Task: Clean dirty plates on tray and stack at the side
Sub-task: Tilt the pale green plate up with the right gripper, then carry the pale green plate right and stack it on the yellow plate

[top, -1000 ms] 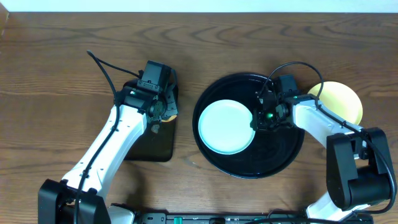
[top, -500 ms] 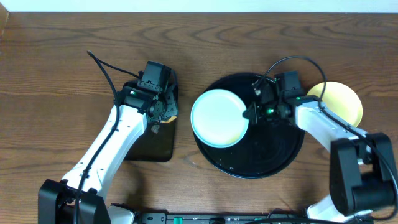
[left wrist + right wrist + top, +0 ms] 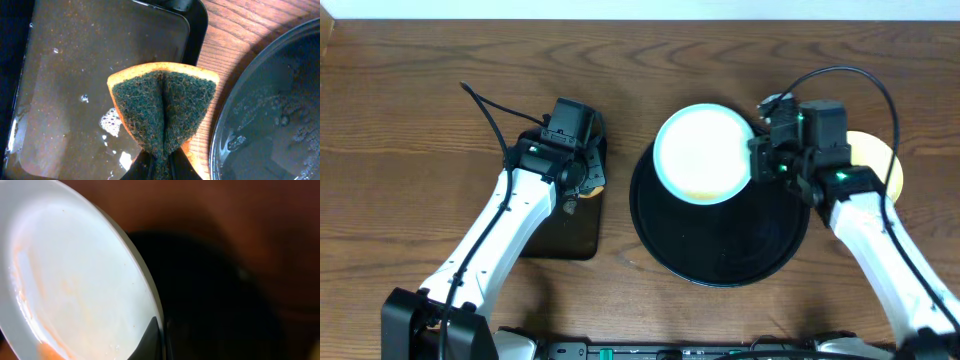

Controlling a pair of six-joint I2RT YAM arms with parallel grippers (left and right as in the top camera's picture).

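The right gripper will next move sideways and down to release on top of the pale yellow plate (image 3: 882, 160), because the plate is below it, to the right in the overhead view.
My right gripper (image 3: 756, 160) is shut on the rim of a pale mint-white plate (image 3: 704, 153) and holds it lifted above the far part of the round black tray (image 3: 720, 240). In the right wrist view the plate (image 3: 75, 280) shows faint orange smears and my gripper (image 3: 161, 340) pinches its edge. A pale yellow plate (image 3: 882, 160) lies on the table right of the tray, partly hidden by my right arm. My left gripper (image 3: 582, 178) is shut on a folded sponge (image 3: 162, 105) over the right edge of the small rectangular tray (image 3: 75, 90).
The rectangular black tray (image 3: 565, 225) holds soapy water and lies left of the round tray. The round tray's wet rim (image 3: 225, 135) is close to the sponge. The table's far edge meets a white wall.
My right gripper has lifted the mint-white plate off the round tray and carried it up and toward the far side. The left arm has not moved.
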